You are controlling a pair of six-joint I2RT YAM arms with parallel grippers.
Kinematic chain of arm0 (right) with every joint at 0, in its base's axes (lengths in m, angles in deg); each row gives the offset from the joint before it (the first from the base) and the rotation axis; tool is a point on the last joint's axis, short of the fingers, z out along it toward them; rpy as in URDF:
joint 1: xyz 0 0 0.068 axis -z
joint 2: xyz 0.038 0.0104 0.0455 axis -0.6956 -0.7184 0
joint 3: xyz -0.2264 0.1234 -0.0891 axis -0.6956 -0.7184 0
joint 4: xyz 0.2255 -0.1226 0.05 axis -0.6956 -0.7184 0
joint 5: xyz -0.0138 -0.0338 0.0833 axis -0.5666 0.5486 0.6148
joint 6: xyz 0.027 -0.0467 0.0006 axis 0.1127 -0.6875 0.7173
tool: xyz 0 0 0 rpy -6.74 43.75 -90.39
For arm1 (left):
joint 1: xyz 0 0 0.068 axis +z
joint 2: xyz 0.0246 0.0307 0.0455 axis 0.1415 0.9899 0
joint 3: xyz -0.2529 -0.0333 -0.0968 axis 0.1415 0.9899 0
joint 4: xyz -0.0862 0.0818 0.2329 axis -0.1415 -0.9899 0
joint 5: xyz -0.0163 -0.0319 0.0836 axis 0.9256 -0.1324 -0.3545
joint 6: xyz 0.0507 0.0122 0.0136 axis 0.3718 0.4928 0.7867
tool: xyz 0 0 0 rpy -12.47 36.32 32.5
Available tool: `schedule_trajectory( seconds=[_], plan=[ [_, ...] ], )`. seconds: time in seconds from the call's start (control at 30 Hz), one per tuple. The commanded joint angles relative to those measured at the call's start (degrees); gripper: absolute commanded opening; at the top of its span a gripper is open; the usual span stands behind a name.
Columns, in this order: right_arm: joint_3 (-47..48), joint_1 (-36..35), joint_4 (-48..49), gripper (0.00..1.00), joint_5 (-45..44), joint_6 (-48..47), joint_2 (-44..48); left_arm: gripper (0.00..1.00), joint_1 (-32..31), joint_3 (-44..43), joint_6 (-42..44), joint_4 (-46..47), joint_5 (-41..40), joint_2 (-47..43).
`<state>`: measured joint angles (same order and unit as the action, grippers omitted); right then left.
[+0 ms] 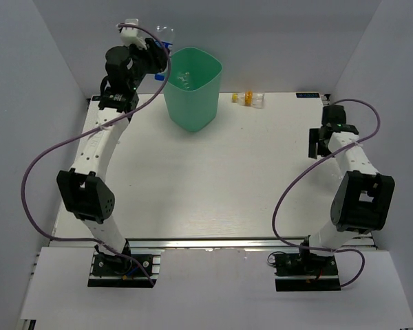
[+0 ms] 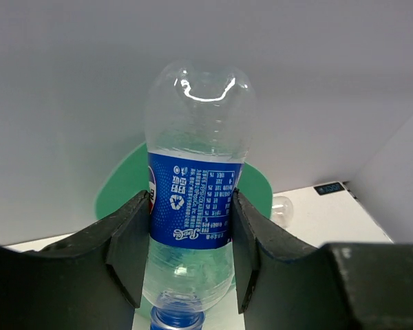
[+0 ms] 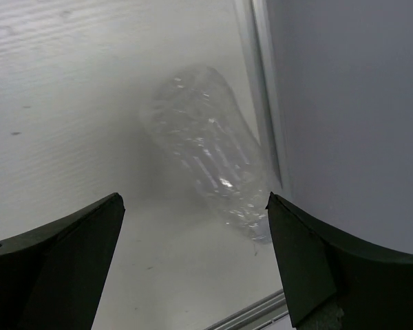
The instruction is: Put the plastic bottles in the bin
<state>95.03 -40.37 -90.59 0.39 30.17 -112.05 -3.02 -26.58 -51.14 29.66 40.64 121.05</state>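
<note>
My open right gripper should move down toward the wall and around the clear bottle's far end (image 3: 194,100), because that end lies away from the wall's bar.
My left gripper (image 1: 158,51) is shut on a clear plastic bottle (image 1: 166,34) with a blue label and blue cap, held high beside the far-left rim of the mint-green bin (image 1: 193,93). In the left wrist view the jaws (image 2: 191,254) clamp the bottle (image 2: 196,137) at its label, with the bin's rim (image 2: 120,189) behind it. A small bottle with yellow-orange markings (image 1: 250,98) lies on the table right of the bin. My right gripper (image 1: 323,141) is open; in the right wrist view it (image 3: 194,199) hangs over a clear bottle (image 3: 203,141) lying by the right wall.
White walls enclose the table at the back, left and right. The right wall's base rail (image 3: 261,103) runs just beside the lying clear bottle. A black tag (image 1: 308,94) sits at the table's far right edge.
</note>
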Motion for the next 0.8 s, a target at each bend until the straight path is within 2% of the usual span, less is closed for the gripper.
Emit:
schedule_trajectory(
  seconds=[0.0, 0.17, 0.23, 0.33, 0.47, 0.57, 0.63, 0.67, 0.7, 0.73, 0.77],
  plan=[
    [-2.9, 5.3, 3.3, 0.89, 4.4, -2.8, -0.3, 0.10, -0.4, -3.7, -2.2, 1.9, 0.4, 4.2],
    [-3.4, 9.4, 6.1, 0.89, 13.3, -7.2, -4.1, 0.11, -2.5, -14.6, -2.5, -2.0, -2.1, 15.2],
    [-3.9, 11.0, 8.8, 0.89, 14.5, -8.2, -5.4, 0.13, -2.6, -16.3, -3.5, -1.6, -2.7, 17.5],
    [-3.5, 13.2, 9.1, 0.89, 15.1, -8.0, -7.6, 0.21, -3.1, -17.5, -4.3, -0.5, -1.5, 19.8],
    [-3.8, 15.0, 9.0, 0.89, 15.6, -8.3, -10.2, 0.38, -3.6, -20.2, -3.5, -0.5, -1.3, 21.9],
    [-4.0, 15.4, 9.1, 0.89, 14.9, -8.2, -11.3, 0.40, -3.7, -20.6, -3.5, -0.5, 0.3, 22.3],
    [-3.7, 15.7, 9.3, 0.89, 15.2, -8.2, -11.8, 0.50, -3.7, -20.8, -3.1, -0.5, 0.9, 22.3],
    [-3.5, 15.9, 9.2, 0.89, 14.8, -8.0, -12.0, 0.59, -3.7, -20.8, -3.1, -0.5, 1.0, 22.2],
    [-3.4, 16.0, 9.1, 0.89, 14.6, -7.9, -12.4, 0.92, -3.7, -20.8, -2.9, -0.5, 1.0, 22.2],
    [-3.4, 16.3, 9.0, 0.89, 14.0, -7.3, -12.5, 0.98, -3.7, -21.0, -3.0, -0.5, 0.9, 21.7],
    [-3.4, 16.5, 8.6, 0.89, 13.3, -6.8, -12.6, 0.98, -3.8, -21.1, -3.0, -0.6, 0.9, 21.5]
  ],
)
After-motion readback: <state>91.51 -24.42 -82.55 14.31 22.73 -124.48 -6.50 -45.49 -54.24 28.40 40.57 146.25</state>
